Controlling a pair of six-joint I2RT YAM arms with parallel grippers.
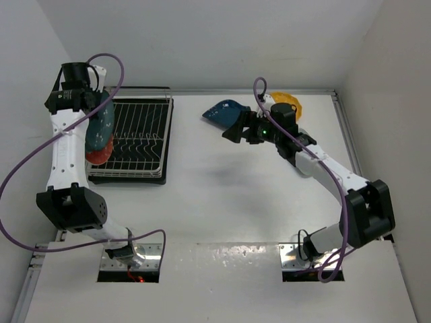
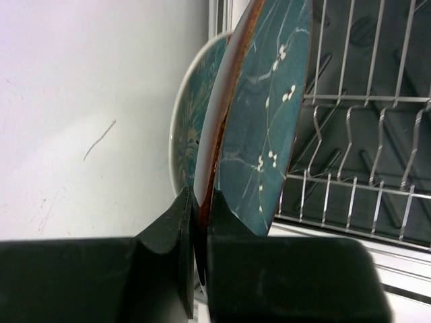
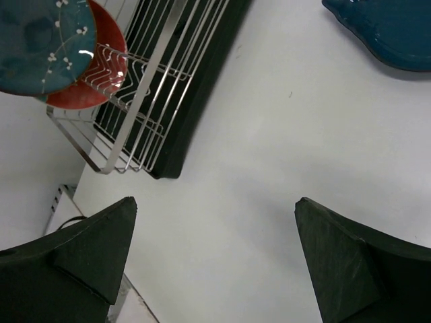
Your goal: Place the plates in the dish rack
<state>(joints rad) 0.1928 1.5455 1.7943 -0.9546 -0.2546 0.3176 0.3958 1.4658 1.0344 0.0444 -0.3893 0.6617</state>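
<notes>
My left gripper holds the teal plate on edge above the bare wires (image 2: 314,138) beside the red disc. It will go down to set the plate on them and let go of it.
My left gripper (image 1: 89,106) (image 2: 199,210) is shut on the rim of a round plate (image 1: 102,122) (image 2: 259,134) with a teal face, white blossoms and a red-brown back. It holds the plate on edge at the left side of the white wire dish rack (image 1: 138,138) (image 2: 363,134). A second round plate (image 2: 183,131) stands just behind it, and a red disc (image 1: 98,157) (image 3: 94,84) shows at the rack's near-left corner. My right gripper (image 1: 234,129) (image 3: 214,202) is open and empty beside the dark blue leaf-shaped plate (image 1: 224,111) (image 3: 387,30). The yellow plate (image 1: 291,101) lies behind it. A pale mint-grey plate shows partly under my right arm.
The rack sits on a black tray (image 1: 167,128) (image 3: 195,101) at the table's far left, close to the left wall (image 2: 87,101). A raised rail (image 1: 345,128) runs along the table's right edge. Purple cables loop from both arms.
</notes>
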